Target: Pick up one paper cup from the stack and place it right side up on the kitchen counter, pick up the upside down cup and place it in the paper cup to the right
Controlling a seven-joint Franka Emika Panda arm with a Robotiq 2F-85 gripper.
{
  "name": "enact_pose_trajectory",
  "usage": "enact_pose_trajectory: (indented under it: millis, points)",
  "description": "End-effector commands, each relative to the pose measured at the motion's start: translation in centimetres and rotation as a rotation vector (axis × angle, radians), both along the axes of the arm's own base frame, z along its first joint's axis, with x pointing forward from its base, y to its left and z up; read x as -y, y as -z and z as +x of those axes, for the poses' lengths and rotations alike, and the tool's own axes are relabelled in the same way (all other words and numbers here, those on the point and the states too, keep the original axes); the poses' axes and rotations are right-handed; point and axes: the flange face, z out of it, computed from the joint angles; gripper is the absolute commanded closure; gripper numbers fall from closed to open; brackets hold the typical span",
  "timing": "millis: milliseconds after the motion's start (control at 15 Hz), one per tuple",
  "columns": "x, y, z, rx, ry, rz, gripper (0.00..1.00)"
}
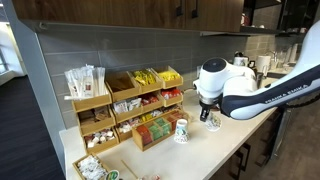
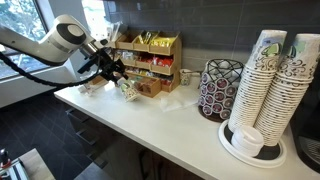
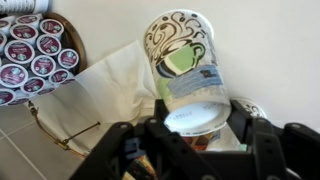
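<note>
I should move my gripper down next until the hanging cup reaches the open counter (image 2: pixel 131 109) beside the upright cup, then release, because that counter is below my gripper.
In the wrist view a patterned paper cup (image 3: pixel 185 70) sits between my gripper's (image 3: pixel 195 118) fingers. Its white base faces the camera and its mouth points away. The jaws stand closed on it near the base. In both exterior views the gripper (image 1: pixel 209 112) (image 2: pixel 116 74) hangs low over the kitchen counter (image 1: pixel 215 150) (image 2: pixel 170 118), in front of the snack racks. A second paper cup (image 1: pixel 181 130) stands upright on the counter beside it. The stack (image 2: pixel 265 85) of nested cups rises at the counter's far end.
Tiered wooden snack racks (image 1: pixel 135 105) (image 2: pixel 150 62) line the wall behind the gripper. A wire carousel of coffee pods (image 2: pixel 221 88) (image 3: pixel 30 55) stands between the racks and the stack. White paper (image 3: pixel 105 85) lies under the held cup.
</note>
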Motion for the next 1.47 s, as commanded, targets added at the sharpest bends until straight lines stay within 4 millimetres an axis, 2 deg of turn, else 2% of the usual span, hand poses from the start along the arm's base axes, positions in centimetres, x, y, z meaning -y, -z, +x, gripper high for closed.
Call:
enact_pose_trajectory:
  millis: [0, 267, 600, 1200, 1267, 1333, 1400]
  points:
    - [-0.6, 3.1, -0.6, -0.043, -0.034, -0.051, 0.61]
    - [-0.9, 4.8, -0.9, -0.025, -0.055, -0.116, 0.61]
    - [0.5, 5.6, -0.9, -0.04, -0.045, -0.109, 0.61]
    - [0.8, 7.1, -0.7, -0.071, 0.004, 0.037, 0.61]
    - [0.8, 7.2, -0.7, -0.072, 0.007, 0.051, 0.4]
    - [0.8, 7.3, -0.7, -0.073, 0.005, 0.06, 0.13]
    - [0.8, 7.2, -0.6, -0.071, 0.004, 0.066, 0.1]
